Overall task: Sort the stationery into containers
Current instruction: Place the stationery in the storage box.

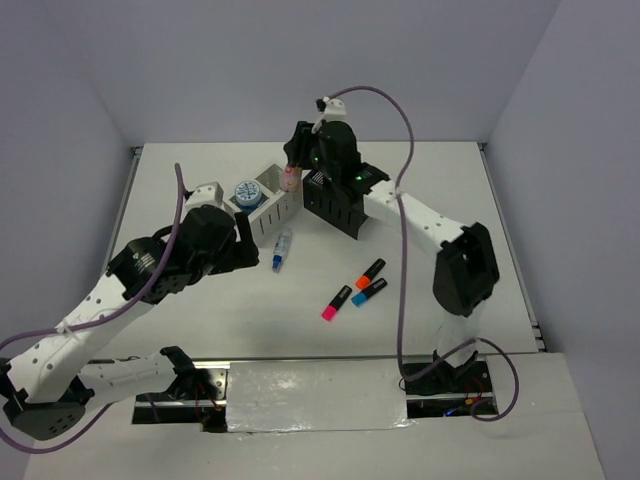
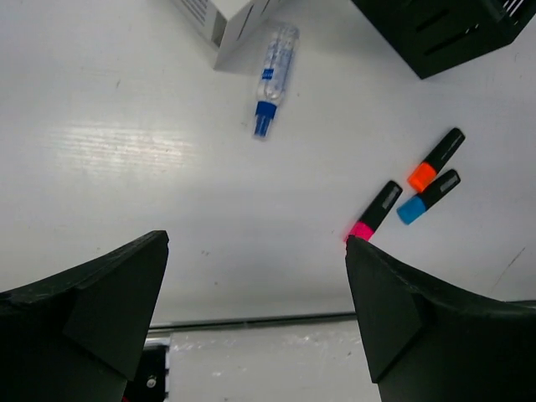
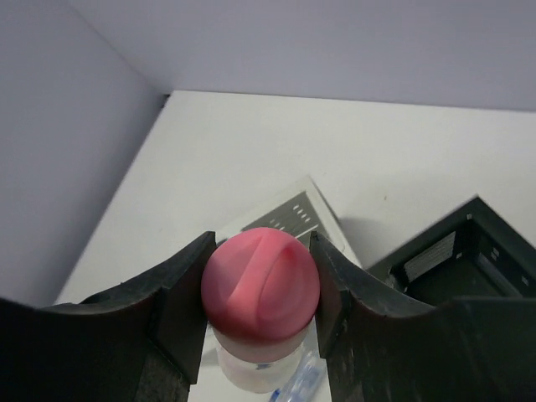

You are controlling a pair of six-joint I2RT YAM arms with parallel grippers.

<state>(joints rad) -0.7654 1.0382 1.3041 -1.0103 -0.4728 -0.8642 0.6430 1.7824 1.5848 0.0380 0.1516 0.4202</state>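
The right gripper should move away from the black box [image 1: 340, 203] and lower the tube into the section of the white box beside the round blue-and-white container [image 1: 245, 192], because that section is empty.
My right gripper [image 1: 296, 165] [image 3: 261, 244] is shut on the pink cylinder tube [image 1: 290, 179] [image 3: 261, 289] and holds it upright over the right compartment of the white box [image 1: 270, 203] [image 3: 295, 216]. One round blue-and-white container lies in the box's left compartment. The black box [image 1: 340, 203] [image 3: 473, 251] stands just to the right. The blue-white stick [image 1: 282, 250] [image 2: 275, 71] lies in front of the white box. The orange [image 1: 371, 271] [image 2: 435, 159], blue [image 1: 368, 291] [image 2: 427, 197] and pink [image 1: 336, 302] [image 2: 375, 211] highlighters lie together further right. My left gripper [image 1: 247, 245] [image 2: 255, 243] is open and empty, left of the stick.
The white box's corner [image 2: 219, 29] and the black box's slatted side [image 2: 444, 33] show at the top of the left wrist view. The table's near edge [image 2: 251, 320] runs under the left fingers. Walls close the table at the back and sides.
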